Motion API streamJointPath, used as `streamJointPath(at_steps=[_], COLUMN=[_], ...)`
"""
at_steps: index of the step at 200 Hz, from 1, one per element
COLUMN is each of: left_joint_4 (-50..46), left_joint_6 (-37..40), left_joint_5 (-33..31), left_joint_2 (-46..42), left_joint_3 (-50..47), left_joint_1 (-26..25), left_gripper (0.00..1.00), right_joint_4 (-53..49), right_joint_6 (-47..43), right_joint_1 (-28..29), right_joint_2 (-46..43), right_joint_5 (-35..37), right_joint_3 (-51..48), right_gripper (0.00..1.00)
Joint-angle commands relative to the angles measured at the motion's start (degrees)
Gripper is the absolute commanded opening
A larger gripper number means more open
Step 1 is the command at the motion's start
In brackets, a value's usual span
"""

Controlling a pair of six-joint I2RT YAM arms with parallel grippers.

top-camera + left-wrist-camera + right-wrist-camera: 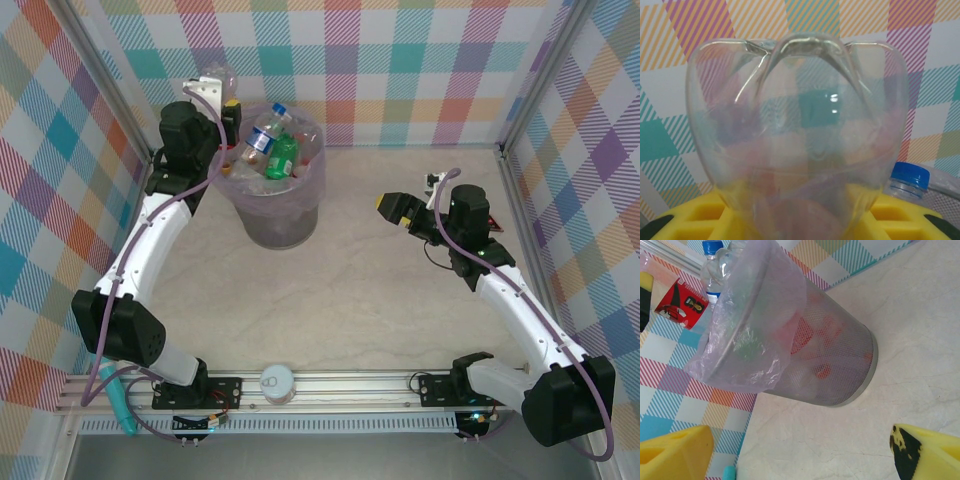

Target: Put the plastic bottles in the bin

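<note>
The left gripper swings past the bin's rim and over the blue-capped bottle [265,136] next to release the clear bottle, because the clear one still hangs beside the bin's opening.
My left gripper [226,102] hangs at the bin's far left rim, shut on a clear plastic bottle [221,78]. In the left wrist view that bottle's lobed base [800,125] sits between the yellow fingers [685,217], and its red label [682,302] shows in the right wrist view. The mesh bin [272,215] with its lilac bag [747,335] holds several bottles, among them a blue-capped one [268,130] and a green one [283,158]. My right gripper [395,208] hovers open over the table to the right of the bin, nothing between its fingers [675,455].
A white round canister with a grey lid [277,383] stands on the front rail between the arm bases. Checkered walls close in the table at the back and on both sides. Bare table [840,440] lies between my right gripper and the bin.
</note>
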Motion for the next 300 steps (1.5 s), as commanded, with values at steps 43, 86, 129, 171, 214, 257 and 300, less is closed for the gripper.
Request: streamJointPath(at_steps=[43, 86, 129, 171, 214, 257, 300], left_joint_4=[-18.6, -19.0, -16.9, -18.7, -13.9, -13.8, -11.8], left_joint_6=[-5.1, -5.2, -2.3, 9.9, 15.5, 23.5, 24.7], left_joint_5=[4.2, 3.5, 0.2, -5.7, -10.0, -13.9, -16.5], left_joint_2=[7.6, 6.5, 0.6, -1.9, -4.3, -3.1, -2.8], left_joint_3=[-4.9, -2.9, 2.8, 5.0, -0.7, -1.5, -2.7], left_joint_1=[-2.0, -2.1, -3.0, -7.3, -9.9, -15.6, -17.8], left_gripper=[0.0, 0.0, 0.0, 0.0, 0.0, 0.15, 0.48], right_joint_4=[-0.1, -0.2, -0.4, -0.3, -1.4, -3.1, -5.1], right_joint_6=[-0.8, -1.1, -1.6, -1.8, -2.3, -2.8, -3.6], right_joint_1=[0.4, 0.4, 0.3, 0.4, 0.4, 0.4, 0.4], right_joint_2=[-0.5, 0.2, 0.9, 1.4, 0.8, -1.6, -3.3], right_joint_5=[0.9, 0.5, 0.5, 0.2, 0.2, 1.0, 2.4], right_joint_3=[1.0, 1.5, 2.0, 2.2, 2.7, 3.1, 2.8], right_gripper=[0.91, 0.91, 0.91, 0.91, 0.91, 0.92, 0.91])
